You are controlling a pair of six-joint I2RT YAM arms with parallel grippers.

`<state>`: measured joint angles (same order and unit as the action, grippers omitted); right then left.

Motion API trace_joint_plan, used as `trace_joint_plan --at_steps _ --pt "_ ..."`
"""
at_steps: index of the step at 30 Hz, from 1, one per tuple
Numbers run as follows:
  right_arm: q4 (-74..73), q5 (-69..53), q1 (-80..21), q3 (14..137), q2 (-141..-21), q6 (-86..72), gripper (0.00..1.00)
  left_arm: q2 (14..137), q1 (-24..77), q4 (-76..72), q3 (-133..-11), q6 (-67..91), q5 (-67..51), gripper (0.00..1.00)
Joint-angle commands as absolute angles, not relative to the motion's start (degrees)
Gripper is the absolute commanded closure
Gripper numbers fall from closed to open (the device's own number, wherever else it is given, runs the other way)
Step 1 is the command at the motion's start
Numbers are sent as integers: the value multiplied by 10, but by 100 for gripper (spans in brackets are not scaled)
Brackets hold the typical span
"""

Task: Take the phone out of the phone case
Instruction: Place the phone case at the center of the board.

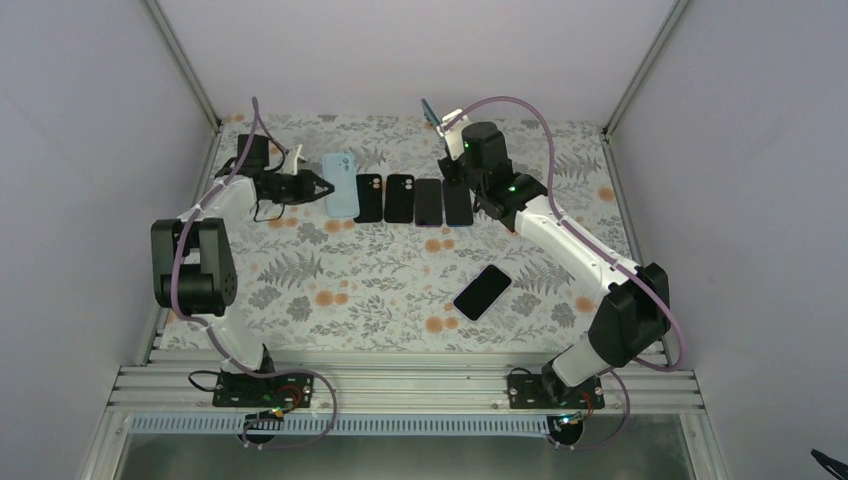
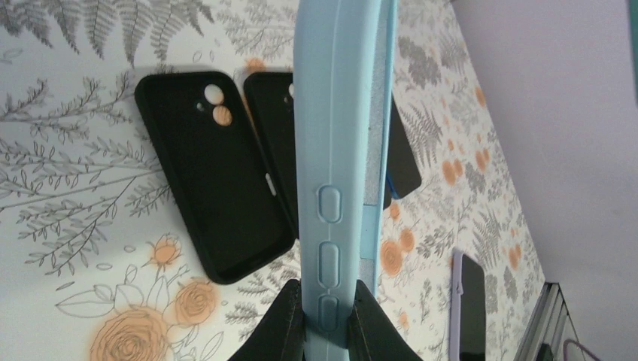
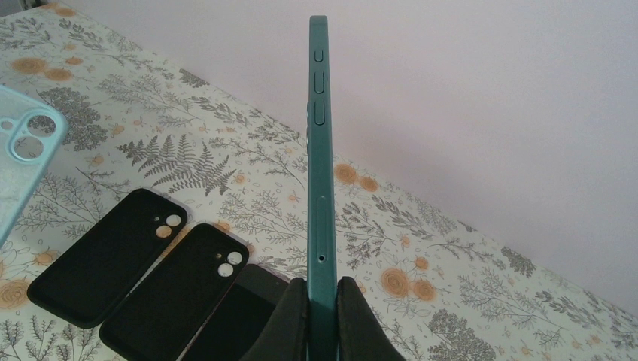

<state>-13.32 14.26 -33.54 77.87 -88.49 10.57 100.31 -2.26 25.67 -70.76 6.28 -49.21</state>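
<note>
The teal phone is already out of the blue case, so next my left gripper will move down to the bare tabletop [image 2: 105,226] beside the nearest black case and release the blue case's edge.
My left gripper [image 1: 316,185] is shut on the long side edge of a light blue phone case [image 1: 341,183]. In the left wrist view the case [image 2: 331,150] runs up from between the fingertips [image 2: 327,304], side buttons facing the camera. My right gripper [image 1: 449,127] is shut on a teal phone [image 1: 431,108] and holds it up above the table's far side. In the right wrist view the phone [image 3: 319,150] stands edge-on between the fingers [image 3: 322,308]. The blue case [image 3: 22,150] shows at the left there, with its camera cutout.
A row of black cases and dark phones lies beside the blue case: two black cases [image 1: 369,197] [image 1: 400,197] and two dark phones [image 1: 428,200] [image 1: 458,202]. A phone in a lilac case [image 1: 482,291] lies nearer the front. Walls enclose the table.
</note>
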Motion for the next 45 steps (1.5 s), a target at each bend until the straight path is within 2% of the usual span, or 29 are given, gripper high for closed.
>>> trace_joint_plan --at_steps 1,27,45 --pt "-107 139 -330 788 -862 92 96 1030 -41 286 -732 12 -507 98" --pt "-109 132 -320 773 -859 88 96 1234 -60 373 -885 -59 -461 98" --pt "-109 126 -317 771 -861 84 96 1285 -40 366 -912 -26 -359 98"
